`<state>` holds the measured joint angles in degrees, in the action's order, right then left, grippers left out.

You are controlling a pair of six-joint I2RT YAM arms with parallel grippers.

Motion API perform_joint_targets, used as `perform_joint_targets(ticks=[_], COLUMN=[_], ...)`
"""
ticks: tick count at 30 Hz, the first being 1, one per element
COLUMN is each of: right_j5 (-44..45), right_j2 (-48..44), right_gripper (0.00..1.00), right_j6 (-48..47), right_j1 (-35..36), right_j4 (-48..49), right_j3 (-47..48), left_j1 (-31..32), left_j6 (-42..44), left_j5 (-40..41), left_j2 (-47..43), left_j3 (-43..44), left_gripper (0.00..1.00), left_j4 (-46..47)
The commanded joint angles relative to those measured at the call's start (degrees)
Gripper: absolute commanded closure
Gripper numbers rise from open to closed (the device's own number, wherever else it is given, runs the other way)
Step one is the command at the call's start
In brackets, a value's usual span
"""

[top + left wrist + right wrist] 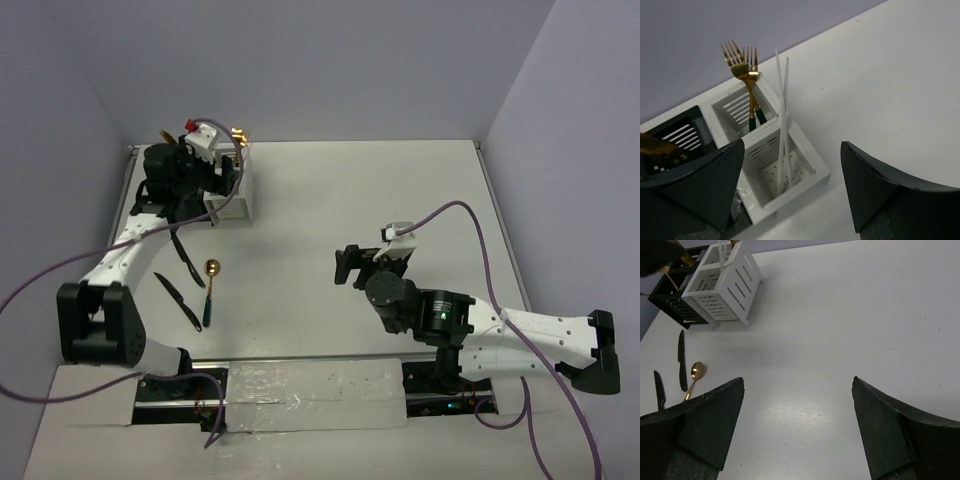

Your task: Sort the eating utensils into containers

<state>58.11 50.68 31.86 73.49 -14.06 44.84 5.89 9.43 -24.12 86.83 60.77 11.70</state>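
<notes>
My left gripper will next move back and go down to the gold spoon, and it will close on its dark handle (207, 310).
My left gripper (226, 180) is open and empty, right above the white caddy (240, 200) at the far left. In the left wrist view the gripper (792, 144) hovers over the near white compartment (805, 172), which holds two thin white sticks (783, 115). The far compartment holds gold forks (744, 67). The black caddy (682, 131) beside it holds a gold utensil (657, 147). On the table lie a gold spoon (210, 288) and two black knives (182, 256) (177, 298). My right gripper (347, 266) is open and empty above mid-table (799, 380).
The right wrist view shows the white caddy (722, 285), black caddy (667, 297), spoon (695, 375) and knives (681, 365) far to its left. Walls close the table at back and sides. A purple cable (60, 270) loops from the left arm.
</notes>
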Motion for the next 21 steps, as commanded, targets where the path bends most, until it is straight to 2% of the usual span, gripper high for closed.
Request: perform_joint_targets(ticks=[1,2,3,4,5,7,9,14,21], right_j5=[0.7,0.7,0.3,0.2,0.2,-0.4,-0.8,-1.6,-1.3], right_j2=[-0.9,-1.1,-1.6,-1.9,-2.2,-3.0,-3.7,-4.7,-7.7], right_gripper=[0.05,0.05,0.05,0.05,0.05,0.05,0.05,0.05,0.06], right_j6=[0.8,1.0,1.1,1.2,1.1,0.8,0.3,1.7,5.9], right_j1=[0.0,0.0,0.0,0.1,0.0,0.0,0.0,0.0,0.2], right_j4=[1.2,1.2,1.2,1.5,1.8,2.9,3.6,2.6,-1.2], right_j3=[-0.8,-1.0,-1.2,-1.9,-2.2,-3.1,-3.5,-4.2,-6.8], left_j1=[-0.1,-0.1,-0.1,0.0,-0.1,0.0,0.0,1.9,5.2], left_j6=[1.3,4.7,6.4,8.2,11.2,12.5,13.5,12.1,9.7], left_j5=[3.4,3.8,4.8,5.4,7.2,9.7,12.6,16.7,21.0], left_j2=[-9.9,-10.8,-11.4,-11.8,-11.7,-11.7,-13.0,-13.7,-5.9], left_j3=[6.4,8.3,9.3,10.1,10.6,8.7,3.0,-7.1,-11.2], left_gripper=[0.13,0.13,0.13,0.17,0.19,0.26,0.28,0.27,0.37], left_j4=[-17.6,-23.2,-35.5,-41.8,-52.6,-59.6,-63.0,-61.7,-58.7])
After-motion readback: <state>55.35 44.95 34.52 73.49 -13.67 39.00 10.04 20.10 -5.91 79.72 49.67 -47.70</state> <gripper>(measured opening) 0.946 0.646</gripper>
